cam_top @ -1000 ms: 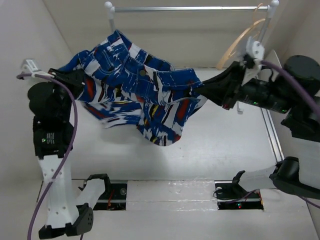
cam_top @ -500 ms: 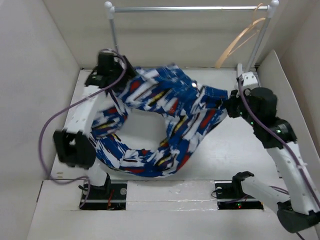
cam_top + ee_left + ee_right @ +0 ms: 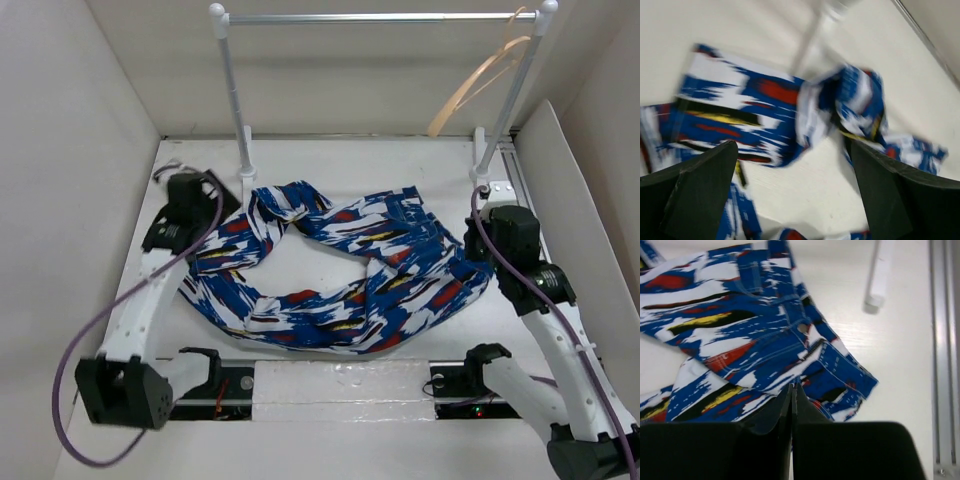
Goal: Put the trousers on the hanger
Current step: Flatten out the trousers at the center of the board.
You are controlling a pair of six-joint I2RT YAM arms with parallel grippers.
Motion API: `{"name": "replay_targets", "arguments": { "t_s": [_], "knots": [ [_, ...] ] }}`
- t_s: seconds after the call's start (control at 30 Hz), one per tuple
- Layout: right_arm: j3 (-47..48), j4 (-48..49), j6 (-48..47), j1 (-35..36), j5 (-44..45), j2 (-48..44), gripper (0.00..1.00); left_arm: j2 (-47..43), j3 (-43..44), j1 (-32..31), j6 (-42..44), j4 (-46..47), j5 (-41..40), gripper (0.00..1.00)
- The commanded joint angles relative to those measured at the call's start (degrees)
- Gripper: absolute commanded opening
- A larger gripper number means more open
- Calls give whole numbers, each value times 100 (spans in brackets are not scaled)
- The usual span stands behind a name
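Observation:
I need to move my left gripper back and down next, onto the near corner of the trouser leg's end (image 3: 204, 264) (image 3: 680, 140), because that corner lies uncovered on top of the other leg.
The trousers (image 3: 400, 285), blue and white with red, black and yellow dashes, lie crumpled in a loose ring on the table between both arms. The hanger (image 3: 480, 85), pale wood, hangs at the right end of the rail, far from both grippers. My left gripper (image 3: 200, 232) hovers over the left end of the trousers (image 3: 740, 105); its jaws (image 3: 792, 150) are wide open and hold nothing. My right gripper (image 3: 470, 252) is shut, and its tips (image 3: 792, 386) rest at the edge of the waistband part of the trousers (image 3: 740, 335). No cloth shows between them.
A metal rail (image 3: 380, 17) on two white posts (image 3: 235, 100) (image 3: 510, 100) spans the back of the table. The right post's foot (image 3: 879, 275) stands just beyond the trousers. White walls box in the table, and a metal track (image 3: 940, 340) runs along its right side.
The trousers, stretched in the air between both grippers a second ago, now lie on the table. The left gripper opened and let go. Both arms came down and drew back.

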Motion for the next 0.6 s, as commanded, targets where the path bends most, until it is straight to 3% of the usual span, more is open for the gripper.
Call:
{"name": "replay_targets", "arguments": {
  "t_s": [0.0,0.03,0.07,0.13,0.17,0.27,0.37,0.57],
  "knots": [
    [-423,853,-166,142,-623,94,0,-524,-1153,1155,-337,222,205,92],
    [-556,976,-114,142,-676,226,0,-526,-1556,1707,-433,293,721,92],
    [-661,1238,-70,142,-720,601,8,-508,-1725,1904,-460,363,1005,92],
    [-847,1599,-78,-103,-887,1042,30,-307,-2015,2107,-478,618,1270,92],
    [-856,1889,-96,-183,-1009,1506,51,-210,-2034,2108,-460,671,1263,92],
    [-786,2311,-140,-534,-1430,2124,72,168,-1982,2047,-338,689,1166,88],
    [-855,2506,-87,-815,-1931,2617,74,274,-1894,1792,-267,514,1000,84],
    [-1874,2954,229,-878,-2153,2697,74,125,-2315,2028,-416,512,603,83]
  ]
}}
